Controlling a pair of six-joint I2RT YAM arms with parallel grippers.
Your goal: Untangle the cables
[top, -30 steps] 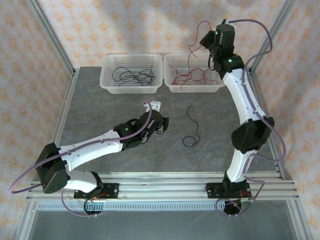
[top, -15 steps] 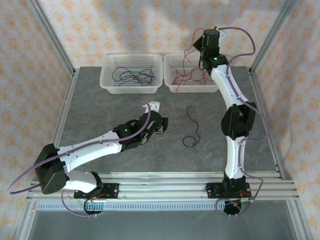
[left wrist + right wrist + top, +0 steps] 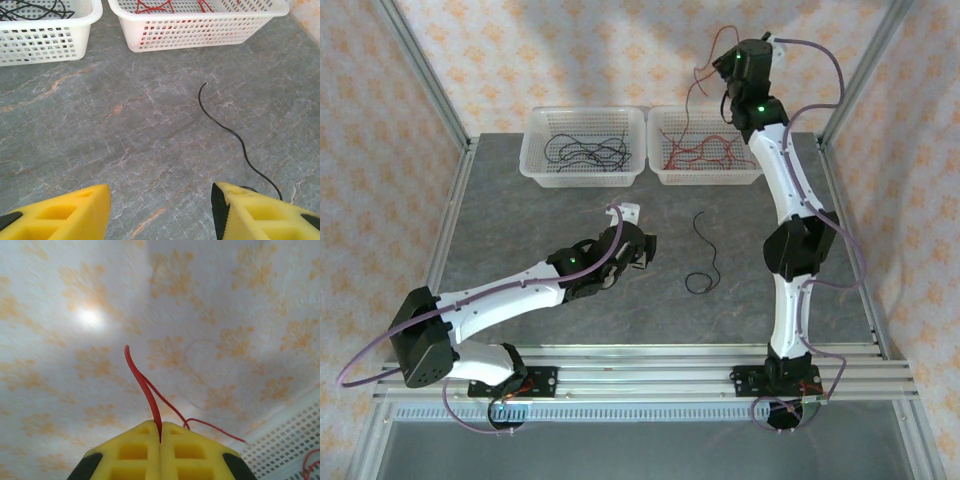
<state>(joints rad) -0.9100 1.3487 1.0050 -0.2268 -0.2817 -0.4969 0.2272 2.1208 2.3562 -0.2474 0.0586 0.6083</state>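
The basket [image 3: 710, 150] below already has other red cables in it. My right gripper needs to tip its fingers downward next and lower in to let go of the thin red cable.
My right gripper [image 3: 729, 66] is raised high above the right-hand basket, shut on a thin red cable [image 3: 700, 72] that dangles from it. In the right wrist view the red cable [image 3: 145, 386] rises out of the closed yellow jaws of the right gripper [image 3: 160, 438]. One black cable [image 3: 706, 256] lies loose on the table, ending in a small loop. My left gripper [image 3: 638, 251] rests low to its left, open and holding nothing. In the left wrist view the black cable [image 3: 226, 128] runs under the right fingertip [image 3: 252, 212] of the left gripper [image 3: 160, 212].
Two white mesh baskets stand side by side at the back. The left basket [image 3: 535, 150] holds black cables [image 3: 588, 152]. The right basket [image 3: 757, 170] holds red cables [image 3: 705, 152]. Frame posts and patterned walls surround the grey table [image 3: 520, 220].
My right arm has straightened, carrying the red cable a little way, still high above the right basket. The left arm and the black cable have stayed put.
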